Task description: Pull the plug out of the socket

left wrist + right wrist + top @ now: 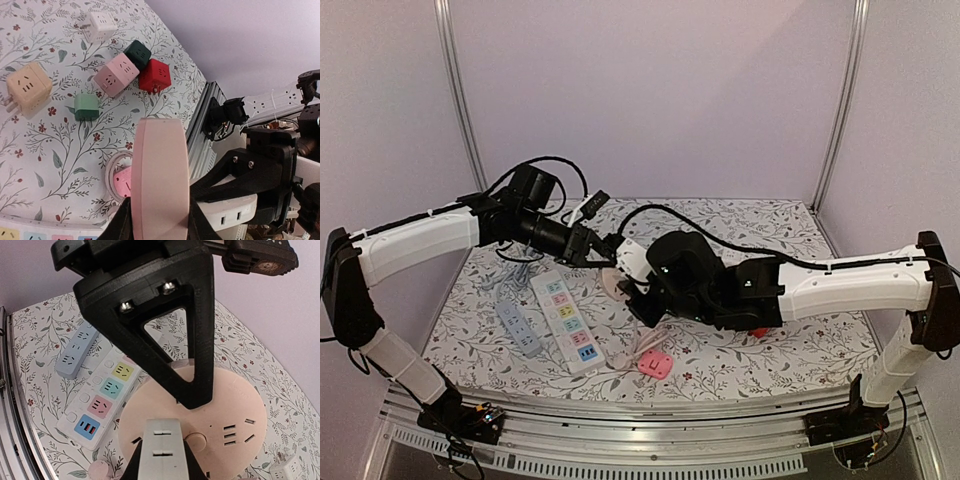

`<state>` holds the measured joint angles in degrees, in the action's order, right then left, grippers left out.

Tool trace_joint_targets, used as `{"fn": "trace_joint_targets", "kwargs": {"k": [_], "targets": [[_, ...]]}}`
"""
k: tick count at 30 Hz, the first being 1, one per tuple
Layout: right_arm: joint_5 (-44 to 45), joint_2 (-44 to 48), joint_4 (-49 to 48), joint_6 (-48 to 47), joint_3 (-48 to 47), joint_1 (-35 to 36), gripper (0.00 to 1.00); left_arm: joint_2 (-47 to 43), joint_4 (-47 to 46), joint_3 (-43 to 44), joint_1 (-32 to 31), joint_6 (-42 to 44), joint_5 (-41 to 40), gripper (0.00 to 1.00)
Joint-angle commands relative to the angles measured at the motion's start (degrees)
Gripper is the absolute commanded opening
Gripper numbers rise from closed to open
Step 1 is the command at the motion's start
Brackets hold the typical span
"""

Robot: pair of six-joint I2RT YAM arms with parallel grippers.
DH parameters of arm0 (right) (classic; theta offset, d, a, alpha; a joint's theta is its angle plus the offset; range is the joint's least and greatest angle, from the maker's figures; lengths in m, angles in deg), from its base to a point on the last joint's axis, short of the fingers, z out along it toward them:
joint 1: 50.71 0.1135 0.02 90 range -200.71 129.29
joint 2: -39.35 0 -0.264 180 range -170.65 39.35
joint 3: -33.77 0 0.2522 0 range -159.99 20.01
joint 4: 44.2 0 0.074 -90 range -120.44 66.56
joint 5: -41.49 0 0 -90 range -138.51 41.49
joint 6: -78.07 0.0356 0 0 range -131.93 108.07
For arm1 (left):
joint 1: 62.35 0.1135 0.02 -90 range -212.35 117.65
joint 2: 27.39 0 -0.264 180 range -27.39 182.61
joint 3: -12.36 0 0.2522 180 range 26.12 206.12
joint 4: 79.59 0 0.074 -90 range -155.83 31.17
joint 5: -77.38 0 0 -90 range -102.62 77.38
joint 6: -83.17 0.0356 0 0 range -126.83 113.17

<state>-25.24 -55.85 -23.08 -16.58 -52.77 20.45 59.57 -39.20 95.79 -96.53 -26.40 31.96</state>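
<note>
The robot should next draw its right gripper away from the disc [614, 281], then move it down to release the plug on the tabletop [697, 356] beside the bright pink, rounded adapter near the front edge, where space is clear.
The socket is a round pale-pink disc [614, 281], held above the table. My left gripper [601, 258] is shut on its rim; in the left wrist view the disc [160, 175] stands edge-on between the black fingers [119, 227]. The plug is a white block [162, 450] against the disc's slotted face [220, 405]. My right gripper [161, 467] is shut on the plug. In the top view the plug [631, 256] is between the right gripper [640, 278] and the disc. Its prongs are hidden. The plug also shows in the left wrist view [230, 212].
A white power strip with coloured outlets [566, 322] and a grey-blue strip [518, 326] lie on the floral table left of the disc. A pink adaptor lies near the front, beside the disc's coiled cable. Several cube adaptors [115, 75] lie on the table under the right arm.
</note>
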Motion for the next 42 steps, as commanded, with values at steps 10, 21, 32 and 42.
{"fn": "trace_joint_targets", "kwargs": {"k": [10, 21, 32, 42], "targets": [[11.6, 0.5, 9.8, -7.5, -1.4, 8.3, 0.00, -0.6, 2.9, 0.0, 2.4, 2.0, 0.0, 0.00], [15.9, 0.8, 11.0, -3.6, -3.1, 6.4, 0.00, -0.6, 3.0, 0.0, 1.8, 3.2, 0.0, 0.00], [9.9, 5.3, 10.9, 3.5, -1.2, 1.6, 0.00, -1.2, 4.2, 0.5, -0.2, 5.1, -2.5, 0.00], [5.3, 10.4, 11.7, 18.7, 7.8, -4.1, 0.00, -1.1, 1.5, -1.4, 5.4, 0.4, -7.2, 0.00]]}}
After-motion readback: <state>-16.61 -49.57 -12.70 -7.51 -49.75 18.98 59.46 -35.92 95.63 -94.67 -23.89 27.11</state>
